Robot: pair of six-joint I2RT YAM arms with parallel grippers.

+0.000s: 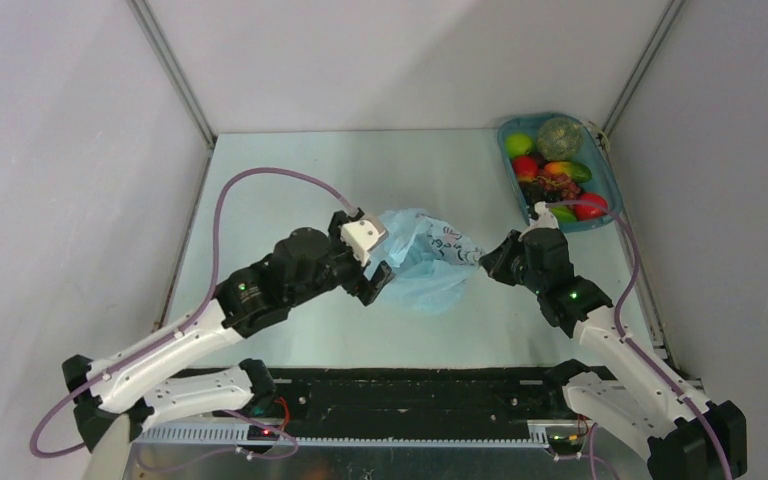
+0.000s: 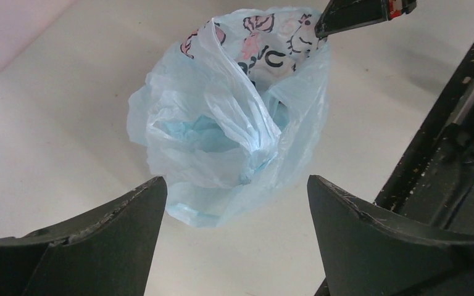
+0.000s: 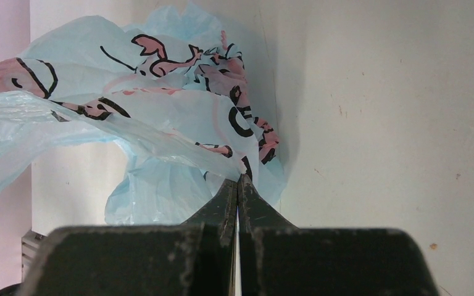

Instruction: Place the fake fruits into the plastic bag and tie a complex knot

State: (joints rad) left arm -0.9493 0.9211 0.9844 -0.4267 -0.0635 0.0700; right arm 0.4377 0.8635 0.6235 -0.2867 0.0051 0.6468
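Observation:
My left gripper moves down and shifts toward my right gripper next, then sets its open fingers around the bag's raised fold (image 1: 406, 257) (image 2: 256, 137).
The light-blue plastic bag (image 1: 425, 258) lies crumpled at the table's middle; it shows in the left wrist view (image 2: 234, 123) and the right wrist view (image 3: 160, 117) with pink and black print. My left gripper (image 1: 378, 280) is open and empty at the bag's near left side (image 2: 237, 185). My right gripper (image 1: 484, 262) is shut on the bag's right edge (image 3: 241, 180), pinching thin film. The fake fruits (image 1: 552, 180), green, red, orange and a dark grape bunch, lie in the teal tray (image 1: 608, 182) at the far right. No knot shows.
The teal tray stands in the back right corner against the wall. A black rail (image 1: 410, 395) runs along the near table edge and shows at the right of the left wrist view (image 2: 457, 123). Grey walls enclose the table.

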